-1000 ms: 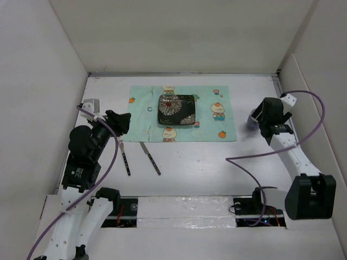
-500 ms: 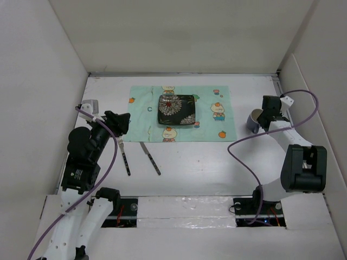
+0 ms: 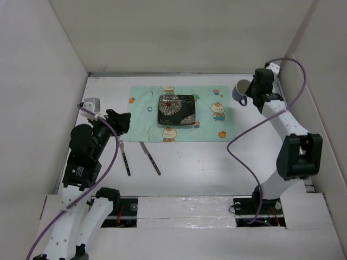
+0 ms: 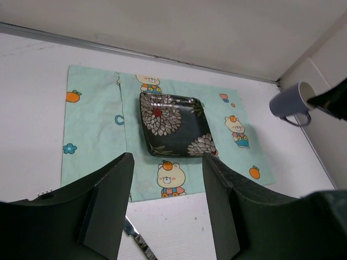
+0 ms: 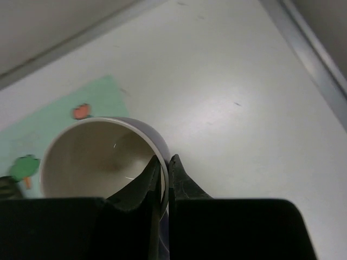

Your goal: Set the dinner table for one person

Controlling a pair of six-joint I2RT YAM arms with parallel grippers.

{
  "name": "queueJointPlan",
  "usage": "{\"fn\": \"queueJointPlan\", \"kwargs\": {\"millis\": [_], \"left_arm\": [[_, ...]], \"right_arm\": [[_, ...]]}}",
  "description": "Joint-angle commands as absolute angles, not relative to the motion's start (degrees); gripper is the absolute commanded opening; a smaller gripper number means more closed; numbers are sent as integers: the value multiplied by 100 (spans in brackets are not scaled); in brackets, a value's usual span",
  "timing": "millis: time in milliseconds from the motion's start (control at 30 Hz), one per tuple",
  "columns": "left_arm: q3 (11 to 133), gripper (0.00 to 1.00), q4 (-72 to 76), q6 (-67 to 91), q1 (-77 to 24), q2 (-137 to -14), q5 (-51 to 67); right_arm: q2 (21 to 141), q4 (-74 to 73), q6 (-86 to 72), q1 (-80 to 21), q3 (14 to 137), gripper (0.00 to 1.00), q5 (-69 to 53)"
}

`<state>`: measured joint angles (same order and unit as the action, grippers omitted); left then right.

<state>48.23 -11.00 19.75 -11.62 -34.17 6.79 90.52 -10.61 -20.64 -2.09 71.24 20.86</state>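
Observation:
Next, my right gripper needs to carry the mug over, lower it and release at the mat's clear far corner, since that lies below and to the gripper's left in the top view.
On the white dinner table lies a mint-green bear mat with a black floral plate on it. A fork and a knife lie side by side in front of the mat's left end. My right gripper is shut on the rim of a grey-blue mug by the mat's far right corner. In the right wrist view one finger is inside the mug and the other outside, the gripper pinching its wall. My left gripper hangs open and empty by the mat's left edge.
White walls close the table on the left, back and right. The left wrist view shows the plate, the tilted mug at the right, the knife's blade and the fork's tines below the fingers.
My right gripper has shut on the mug's rim and carried it from the table's right side toward the back, to the mat's far right corner. The left arm has hardly moved.

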Motion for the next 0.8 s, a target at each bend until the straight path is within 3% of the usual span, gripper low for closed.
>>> {"fn": "queueJointPlan", "kwargs": {"millis": [0, 333, 767], "left_arm": [[4790, 50, -844, 1898, -1125, -3436, 615], [4781, 50, -844, 1898, -949, -3577, 685], [4790, 50, -896, 1872, -949, -3647, 580]], "right_arm": [[9883, -1069, -1688, -457, 8520, 0, 1451], [11504, -1924, -1134, -852, 10808, 0, 1380], [12858, -2346, -1055, -853, 12146, 0, 1459]]}}
